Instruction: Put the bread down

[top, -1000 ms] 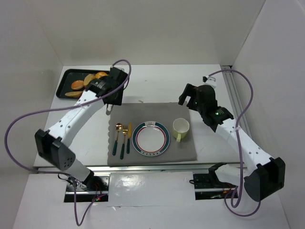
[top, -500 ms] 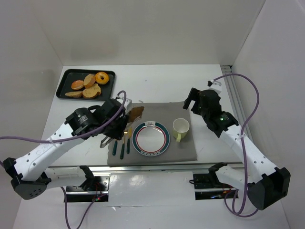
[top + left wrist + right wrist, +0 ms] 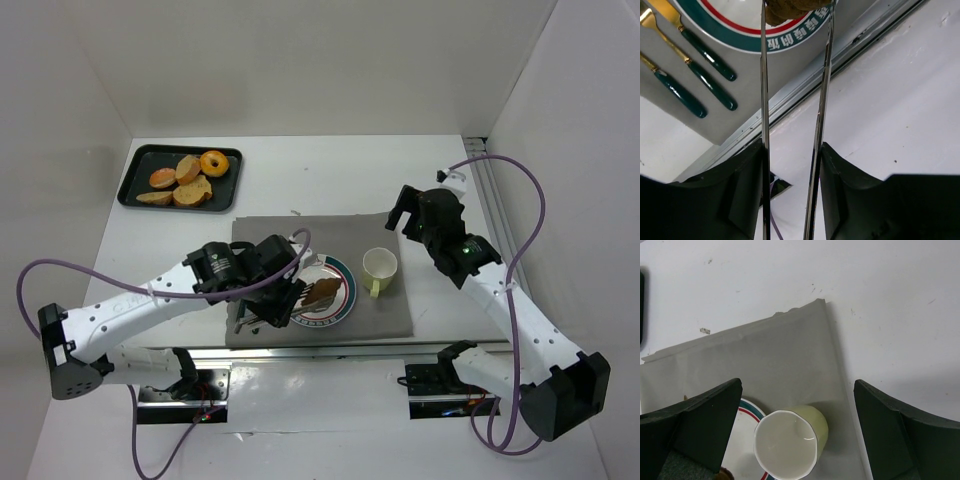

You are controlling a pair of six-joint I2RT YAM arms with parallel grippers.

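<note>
I need to swing my left gripper outward next, from the plate to the black tray, and lower the tongs around the slice beside the doughnut [image 3: 188, 168], because more bread is there.
A brown piece of bread [image 3: 323, 291] hangs over the white plate with a green and red rim [image 3: 338, 270]. It is pinched between the tips of metal tongs [image 3: 292, 300]. My left gripper [image 3: 272, 298] holds the tongs between its parted fingers, just left of the plate. In the left wrist view the two tong arms [image 3: 764, 100] run up between my fingers [image 3: 792, 150] to the bread [image 3: 790, 7] above the plate rim [image 3: 740, 30]. I cannot tell whether the bread touches the plate. My right gripper [image 3: 420, 212] is open and empty, hovering above the cup [image 3: 790, 445] in the right wrist view [image 3: 797, 385].
A grey placemat [image 3: 390, 310] holds the plate, a pale green cup [image 3: 379, 266] to its right, and gold and green cutlery [image 3: 695, 60] to its left. A black tray [image 3: 135, 170] with several bread pieces and a doughnut stands at the back left.
My left arm has swung from the black tray down to the plate, carrying the bread in the tongs. The right arm has barely moved.
</note>
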